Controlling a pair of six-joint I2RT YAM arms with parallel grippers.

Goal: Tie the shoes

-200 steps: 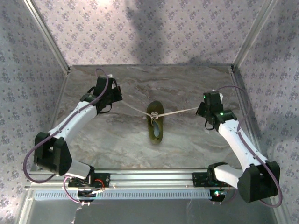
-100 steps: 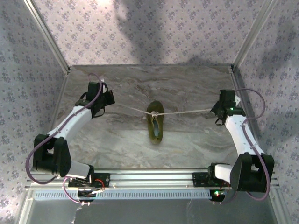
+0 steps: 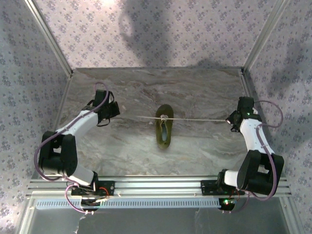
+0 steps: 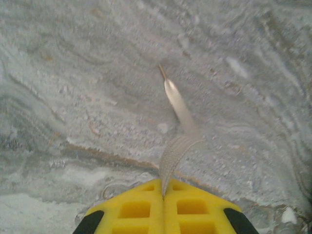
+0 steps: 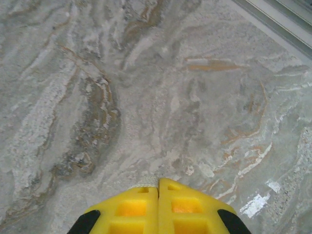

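Observation:
The bare tabletop beside the olive-green shoe is between my left gripper and the shoe. I will move my left gripper toward the shoe next and let go of the lace over that spot.
The small olive-green shoe lies mid-table, toe toward the back wall, with a small knot of white lace over its tongue. From the knot one lace strand runs straight and taut to my right gripper, which is shut on it near the right wall. A shorter strand points left toward my left gripper. In the left wrist view the yellow fingers pinch the woven lace, its tip hanging free ahead. A bit of lace pokes out of the right gripper.
Grey marbled tabletop enclosed by patterned walls at the back and sides. An aluminium rail with both arm bases runs along the near edge. A metal frame edge lies close to the right gripper.
Both grippers have swung outward, away from the shoe and toward the side walls. The lace strands went from slanted to a nearly straight, taut line, and the knot has drawn smaller.

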